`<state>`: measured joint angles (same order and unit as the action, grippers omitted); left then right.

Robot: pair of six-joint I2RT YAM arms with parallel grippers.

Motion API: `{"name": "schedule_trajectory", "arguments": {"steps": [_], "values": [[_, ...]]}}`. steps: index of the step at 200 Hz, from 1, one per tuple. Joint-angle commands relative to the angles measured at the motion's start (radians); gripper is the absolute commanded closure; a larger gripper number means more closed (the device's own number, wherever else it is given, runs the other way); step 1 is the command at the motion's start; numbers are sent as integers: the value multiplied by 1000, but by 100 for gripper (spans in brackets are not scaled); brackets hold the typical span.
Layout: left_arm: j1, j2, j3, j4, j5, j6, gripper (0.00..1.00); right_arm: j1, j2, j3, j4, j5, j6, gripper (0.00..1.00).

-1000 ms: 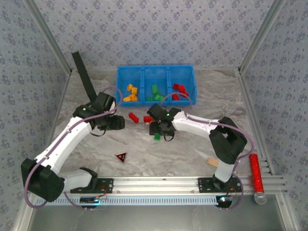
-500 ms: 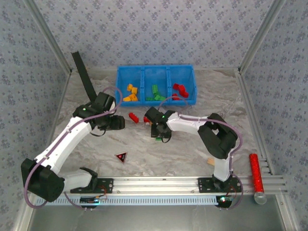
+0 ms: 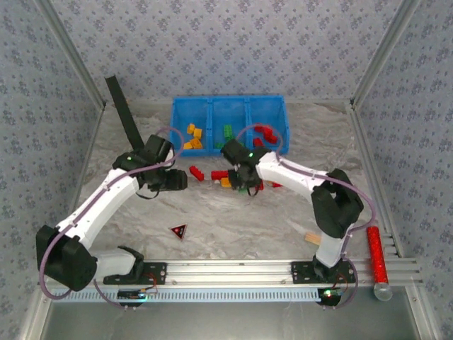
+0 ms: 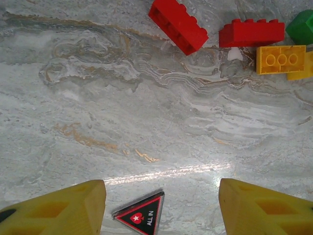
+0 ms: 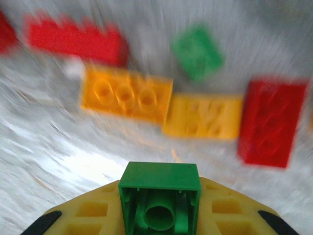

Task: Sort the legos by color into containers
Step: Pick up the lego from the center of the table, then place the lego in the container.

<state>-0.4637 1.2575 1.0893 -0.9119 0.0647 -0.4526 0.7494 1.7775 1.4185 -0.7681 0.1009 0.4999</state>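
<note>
Green legos are already in the bin's middle section [image 3: 228,123], so my right gripper should go up and outward over that section and release the green lego.
My right gripper [image 5: 159,215] is shut on a small green lego [image 5: 159,198], hollow underside facing the camera, just above the table. Below it lie an orange lego [image 5: 126,94], a yellow one [image 5: 203,116], two red ones [image 5: 270,122] [image 5: 73,38] and another green one [image 5: 198,53]. From above, the right gripper [image 3: 247,184] hovers over this cluster, in front of the blue three-compartment bin [image 3: 228,100]. My left gripper [image 4: 161,210] stands open over bare table; a red lego [image 4: 177,24] lies ahead of it. From above, the left gripper [image 3: 176,180] sits left of the cluster.
A dark red-edged triangle [image 4: 142,218] [image 3: 179,230] lies between the left fingers' tips. The bin holds orange legos on the left, green in the middle, red on the right. A tan block [image 3: 311,239] and a red cylinder [image 3: 375,251] lie near the right arm's base.
The right gripper closed on the green lego lying nearer the front, lifted it and swung back toward the cluster and bin. The left arm barely moved.
</note>
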Motion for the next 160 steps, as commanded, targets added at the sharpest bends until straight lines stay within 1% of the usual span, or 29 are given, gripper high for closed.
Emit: {"name": "schedule_trajectory", "arguments": {"steps": [1,11,31,61,72,85,103,123,140,160], "values": [[-14,8,-2,29,21,-53,37,-59,-4,159,-22,48,-259,77],[-21,17,-9,45,21,-100,37,-72,31,221,4,49,-336,77],[-47,27,-49,108,33,-242,37,-94,125,352,56,51,-469,77],[-107,35,-121,253,31,-490,35,-127,322,610,52,27,-573,77],[-137,52,-119,298,18,-553,34,-135,393,701,49,23,-606,77],[-174,86,-90,313,-13,-611,34,-152,479,808,30,18,-629,77],[-217,145,-39,321,-35,-652,34,-178,585,939,1,4,-644,77],[-252,224,17,331,-43,-680,33,-198,658,993,13,-6,-666,75],[-273,308,87,325,-39,-659,33,-211,699,1014,22,-13,-679,70],[-296,413,216,280,-43,-606,33,-226,718,1017,37,-25,-685,63]]}}
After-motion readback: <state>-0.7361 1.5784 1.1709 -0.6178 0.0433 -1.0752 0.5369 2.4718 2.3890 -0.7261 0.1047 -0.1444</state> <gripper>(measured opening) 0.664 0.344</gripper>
